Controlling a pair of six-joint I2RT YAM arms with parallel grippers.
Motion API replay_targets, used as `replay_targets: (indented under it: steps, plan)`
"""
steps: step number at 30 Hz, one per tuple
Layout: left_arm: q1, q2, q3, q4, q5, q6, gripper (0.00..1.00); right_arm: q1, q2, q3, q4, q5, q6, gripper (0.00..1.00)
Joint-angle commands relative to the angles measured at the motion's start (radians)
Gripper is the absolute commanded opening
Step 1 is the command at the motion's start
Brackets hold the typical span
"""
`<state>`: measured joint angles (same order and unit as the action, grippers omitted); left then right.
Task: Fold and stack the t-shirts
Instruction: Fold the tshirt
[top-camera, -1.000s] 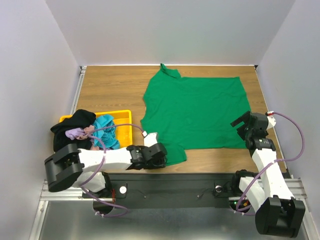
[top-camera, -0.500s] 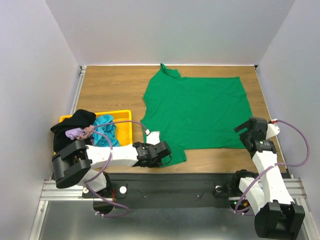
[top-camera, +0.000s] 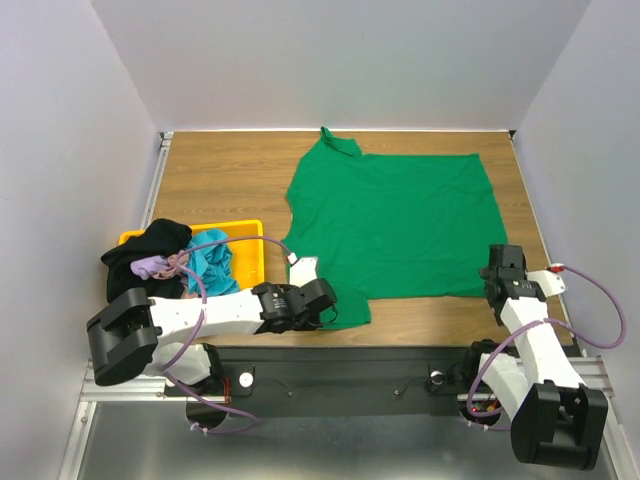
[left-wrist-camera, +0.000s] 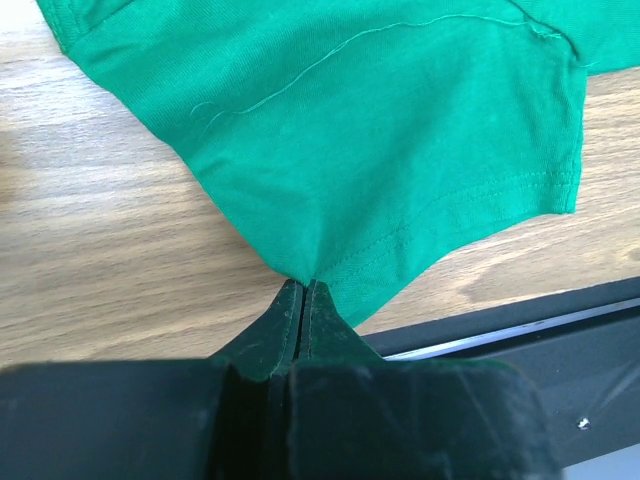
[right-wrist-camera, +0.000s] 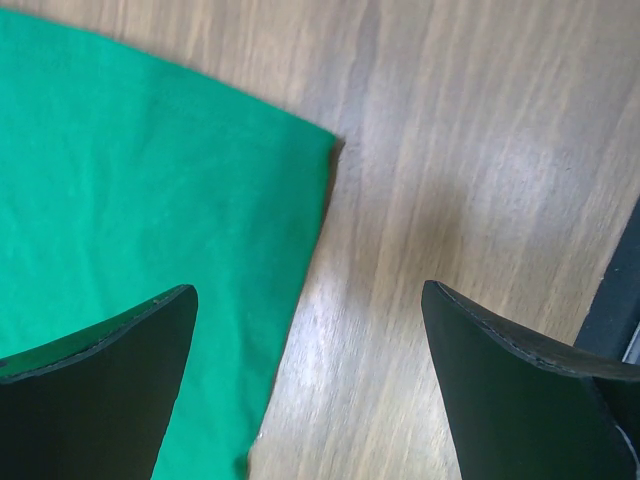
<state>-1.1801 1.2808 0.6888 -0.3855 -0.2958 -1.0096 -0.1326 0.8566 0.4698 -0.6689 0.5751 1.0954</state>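
Note:
The robot's right gripper is above the green t-shirt's near corner (right-wrist-camera: 316, 160), so it should next lower its open fingers toward that corner and close, since the t-shirt's edge already runs between them.
The bright green t-shirt (top-camera: 390, 225) lies spread flat on the wooden table. My left gripper (top-camera: 335, 308) sits at its near-left sleeve. In the left wrist view that gripper (left-wrist-camera: 303, 285) is shut, pinching the sleeve's hemmed edge (left-wrist-camera: 330, 262) of the green t-shirt (left-wrist-camera: 350, 120). My right gripper (top-camera: 498, 270) hovers over the shirt's near-right corner. Seen from the right wrist, it (right-wrist-camera: 308, 288) is open wide, straddling the green t-shirt's (right-wrist-camera: 120, 200) side edge, with bare wood between the fingers. Black (top-camera: 150, 248), teal (top-camera: 210, 262) and lavender (top-camera: 150, 267) t-shirts are heaped in the bin.
A yellow plastic bin (top-camera: 245, 226) stands at the near left of the table. A black rail (top-camera: 400, 352) runs along the table's near edge, close under the left gripper. White walls enclose the table on three sides.
The left gripper has shut on the green sleeve edge after nudging right. The right gripper has moved toward the near edge, still open, over the shirt's near-right corner.

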Motion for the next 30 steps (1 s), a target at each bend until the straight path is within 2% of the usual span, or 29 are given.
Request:
replay_targets:
  steps: [1, 8, 16, 19, 20, 22, 26, 29, 30]
  plan:
    - [0.005, -0.04, -0.005, -0.004, -0.014, 0.022, 0.0, -0.01, -0.005, -0.006, 0.02, 0.091, 0.086, 0.99]
    - [0.007, -0.047, 0.018, -0.024, -0.026, 0.037, 0.0, -0.028, 0.111, -0.019, 0.123, 0.036, 0.107, 0.99]
    - [0.019, -0.069, 0.026, -0.036, -0.04, 0.043, 0.0, -0.093, 0.199, -0.06, 0.239, -0.034, 0.083, 0.93]
    - [0.025, -0.067, 0.035, -0.03, -0.04, 0.051, 0.0, -0.099, 0.196, -0.077, 0.267, -0.027, 0.069, 0.8]
    - [0.025, -0.069, 0.037, -0.027, -0.04, 0.057, 0.0, -0.099, 0.196, -0.079, 0.285, -0.026, 0.064, 0.72]
    - [0.03, -0.072, 0.043, -0.016, -0.039, 0.066, 0.0, -0.102, 0.208, -0.082, 0.304, -0.026, 0.043, 0.68]
    - [0.045, -0.074, 0.054, -0.003, -0.031, 0.091, 0.0, -0.107, 0.252, -0.068, 0.338, -0.047, 0.017, 0.64]
    - [0.062, -0.077, 0.057, 0.016, -0.02, 0.108, 0.0, -0.107, 0.285, -0.057, 0.359, -0.061, 0.0, 0.56]
    - [0.069, -0.074, 0.058, 0.02, -0.019, 0.111, 0.0, -0.107, 0.289, -0.054, 0.367, -0.064, -0.006, 0.46]
